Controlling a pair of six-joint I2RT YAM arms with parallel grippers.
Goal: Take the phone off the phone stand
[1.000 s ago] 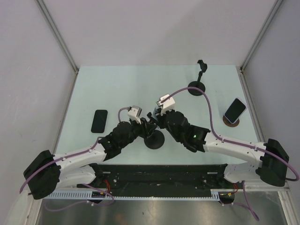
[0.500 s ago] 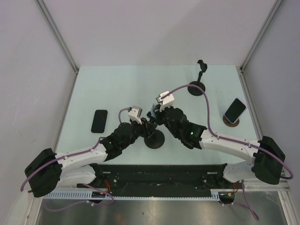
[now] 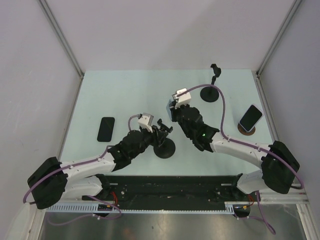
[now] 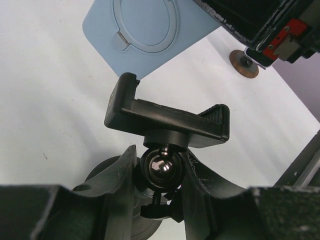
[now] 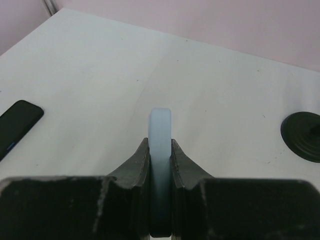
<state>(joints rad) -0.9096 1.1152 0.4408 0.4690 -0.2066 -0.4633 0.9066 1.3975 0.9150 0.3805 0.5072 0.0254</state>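
My right gripper lifts back next, over the open tabletop beside the stand, and releases the phone to my left gripper, since the cradle [image 4: 167, 122] already stands empty.
The phone [image 5: 161, 131], in a light blue case, is pinched edge-on between the fingers of my right gripper [image 5: 161, 150], which is shut on it. From above, the phone [image 3: 170, 110] hangs behind the black phone stand [image 3: 164, 148], apart from it. In the left wrist view the phone's back [image 4: 145, 35] floats just beyond the stand's cradle [image 4: 167, 122], which holds nothing. My left gripper [image 4: 160, 170] is shut on the stand's ball joint [image 4: 161, 167], holding it above its round base. From above, the left gripper [image 3: 159, 136] sits at the stand's neck.
A black phone [image 3: 106, 129] lies flat at the table's left. A second black stand [image 3: 212, 90] stands at the back. Another phone [image 3: 250, 118] leans on a brown round holder [image 3: 246, 130] at the right edge. The right arm's purple cable arcs over the back stand.
My right gripper has carried the phone back and to the right, out of the stand's cradle. The left gripper has kept its hold on the stand.
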